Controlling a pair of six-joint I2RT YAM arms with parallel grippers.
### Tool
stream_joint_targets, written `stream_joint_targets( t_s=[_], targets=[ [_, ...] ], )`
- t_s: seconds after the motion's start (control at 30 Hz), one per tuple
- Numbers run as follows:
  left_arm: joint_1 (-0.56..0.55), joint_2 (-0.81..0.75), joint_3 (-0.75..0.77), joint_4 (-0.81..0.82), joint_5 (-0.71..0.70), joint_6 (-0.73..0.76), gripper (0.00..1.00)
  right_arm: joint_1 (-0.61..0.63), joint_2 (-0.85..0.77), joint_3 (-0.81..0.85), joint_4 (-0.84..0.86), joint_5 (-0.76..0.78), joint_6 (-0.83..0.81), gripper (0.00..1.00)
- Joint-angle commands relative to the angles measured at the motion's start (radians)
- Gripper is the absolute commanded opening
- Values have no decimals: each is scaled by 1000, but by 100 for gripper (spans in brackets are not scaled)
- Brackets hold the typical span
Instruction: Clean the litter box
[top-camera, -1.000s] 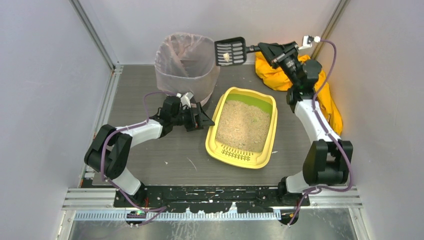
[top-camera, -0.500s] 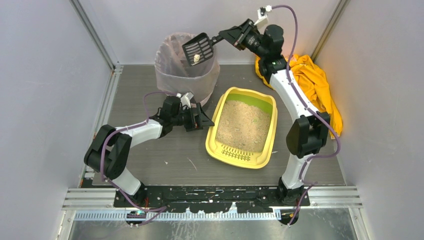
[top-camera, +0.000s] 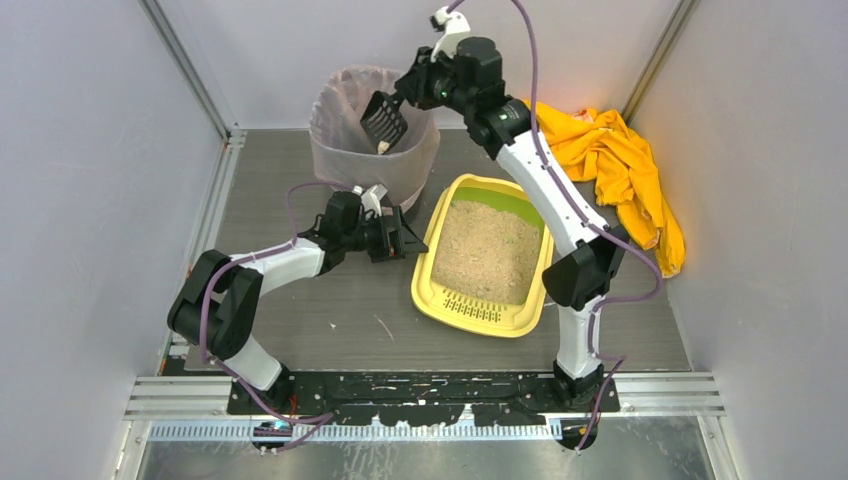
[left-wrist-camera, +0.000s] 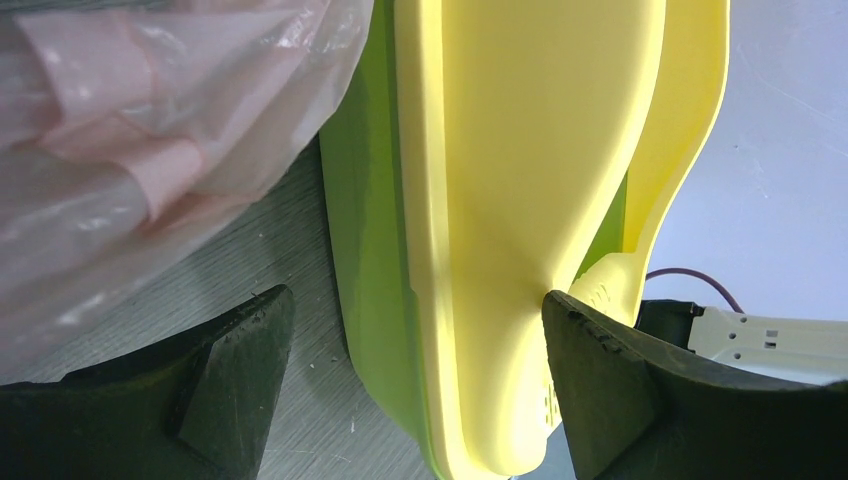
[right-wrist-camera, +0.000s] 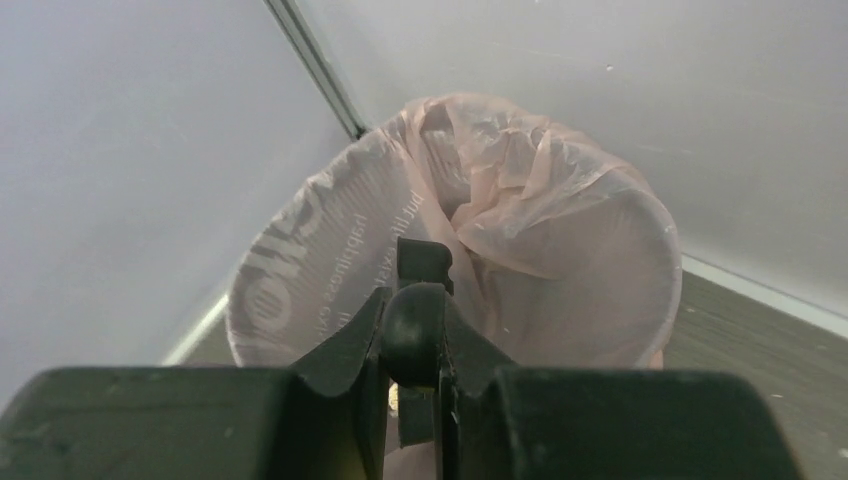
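My right gripper comes back from the bin next, moves down and releases the scoop (top-camera: 383, 120) on the beige litter (top-camera: 490, 250), since that bed lies open and clear.
The yellow litter box (top-camera: 424, 282) with green inner rim and beige litter (top-camera: 490, 250) lies mid-table, slotted ledge nearest me. My left gripper (top-camera: 405, 243) is open at its left side. In the left wrist view its jaws (left-wrist-camera: 415, 310) straddle the box's yellow rim (left-wrist-camera: 500, 200); the right finger touches it and the left finger stands apart. My right gripper (top-camera: 415, 92) is shut on the handle of a black slotted scoop (top-camera: 383, 120), which tilts down into the bin with a pale clump at its lower edge. The right wrist view (right-wrist-camera: 415, 320) shows the handle clamped over the bin's mouth.
The tall bin lined with a translucent pinkish bag (top-camera: 345, 150) stands at the back left, close to the litter box's far left corner; it also fills the right wrist view (right-wrist-camera: 560, 290). A crumpled yellow cloth (top-camera: 620, 160) lies at the back right. Grey walls enclose the table.
My right arm has swung left with the scoop, from above the back right to over the bin, and tipped the scoop downward. The left arm and litter box have not moved.
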Motion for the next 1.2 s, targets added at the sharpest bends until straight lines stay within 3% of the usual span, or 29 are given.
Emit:
stream_joint_targets(
  t_s=[0.0, 0.23, 0.47, 0.6, 0.77, 1.0, 1.17],
  targets=[
    [-4, -28, 28, -5, -14, 27, 92, 95, -15, 61, -69, 197, -271, 1],
    [-4, -40, 32, -26, -23, 43, 93, 134, -11, 89, -74, 256, -327, 1],
    [-4, -56, 32, -40, -37, 53, 93, 130, -45, 104, -42, 147, -253, 1],
    [-4, -60, 31, -40, -37, 53, 93, 84, -113, 55, 50, 18, -129, 1],
    [-4, -63, 29, -39, -37, 50, 93, -64, -194, -8, 228, -191, 163, 1],
    [-4, -75, 28, -45, -43, 55, 93, -347, -442, -410, 505, -244, 414, 1],
    [-4, -71, 28, -40, -39, 51, 93, -425, -706, -787, 450, -93, 301, 1]
  ],
)
